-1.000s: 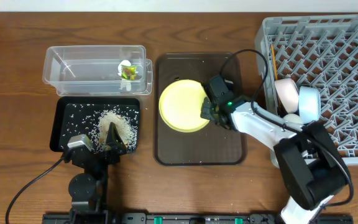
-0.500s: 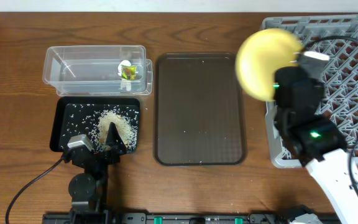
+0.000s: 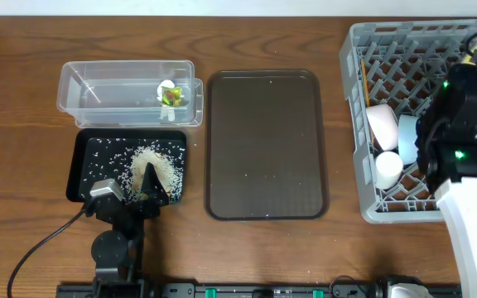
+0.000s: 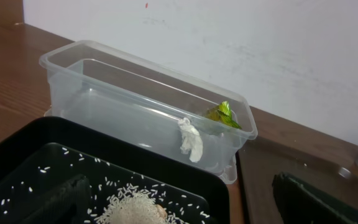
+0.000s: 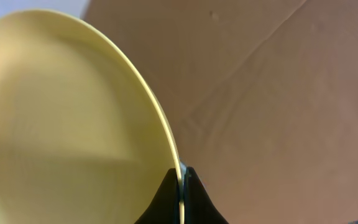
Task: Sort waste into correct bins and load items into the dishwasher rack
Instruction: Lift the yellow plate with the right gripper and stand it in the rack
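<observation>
My right gripper shifts toward the light-blue bowl and lowers next, since the plate [image 3: 470,56] still hangs near the rack's far corner, away from the bowls.
My right gripper [image 5: 181,180] is shut on the rim of the pale-yellow plate [image 5: 73,118], which it holds on edge. In the overhead view the right arm [image 3: 458,108] is above the grey dishwasher rack [image 3: 371,207], and only a yellow sliver of the plate [image 3: 470,56] shows. The white bowl with the pinkish inside [image 3: 379,124], the light-blue bowl [image 3: 410,136] and the chopsticks [image 3: 363,73] are in the rack's left side. My left gripper [image 4: 185,208] is open and empty, low over the black tray [image 3: 85,186] of rice [image 3: 157,165]. The clear tub [image 3: 81,91] holds the green-and-yellow wrapper [image 4: 224,115] and the white scrap [image 4: 191,138].
The dark brown serving tray [image 3: 263,145] lies between the bins and the rack, with only a few specks on it. A white rounded object [image 3: 387,170] sits in the rack below the bowls. The wooden table runs to a white wall behind the tub.
My right gripper has lifted the yellow plate off the brown serving tray and carried it right, over the rack. The left arm has not moved.
</observation>
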Tool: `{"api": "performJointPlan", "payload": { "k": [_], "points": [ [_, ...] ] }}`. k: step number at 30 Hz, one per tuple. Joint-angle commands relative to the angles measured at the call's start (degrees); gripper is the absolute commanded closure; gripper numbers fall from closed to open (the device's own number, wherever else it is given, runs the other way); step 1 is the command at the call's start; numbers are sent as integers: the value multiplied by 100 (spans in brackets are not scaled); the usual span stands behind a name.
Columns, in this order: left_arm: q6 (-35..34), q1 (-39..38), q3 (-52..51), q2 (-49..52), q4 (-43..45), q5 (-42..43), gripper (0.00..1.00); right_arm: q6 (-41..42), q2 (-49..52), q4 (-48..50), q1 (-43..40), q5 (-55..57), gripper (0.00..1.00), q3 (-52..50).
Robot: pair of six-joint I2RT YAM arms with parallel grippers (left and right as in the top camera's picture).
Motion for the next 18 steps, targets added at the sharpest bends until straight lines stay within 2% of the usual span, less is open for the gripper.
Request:
{"api": "performJointPlan", "payload": {
  "k": [1, 11, 15, 18],
  "points": [
    [-24, 26, -177, -33, -107, -15, 5, -566, 374, 42, -144, 144, 99, 35],
    [-24, 26, -177, -33, -107, -15, 5, -1370, 1462, 529, 76, 142, 99, 35],
    [-24, 26, -177, -33, -107, -15, 5, -1377, 1620, 527, 411, 142, 99, 35],
    [-24, 26, -177, -33, -105, -15, 5, -1375, 1626, 503, 704, 144, 91, 35]
  ]
}}
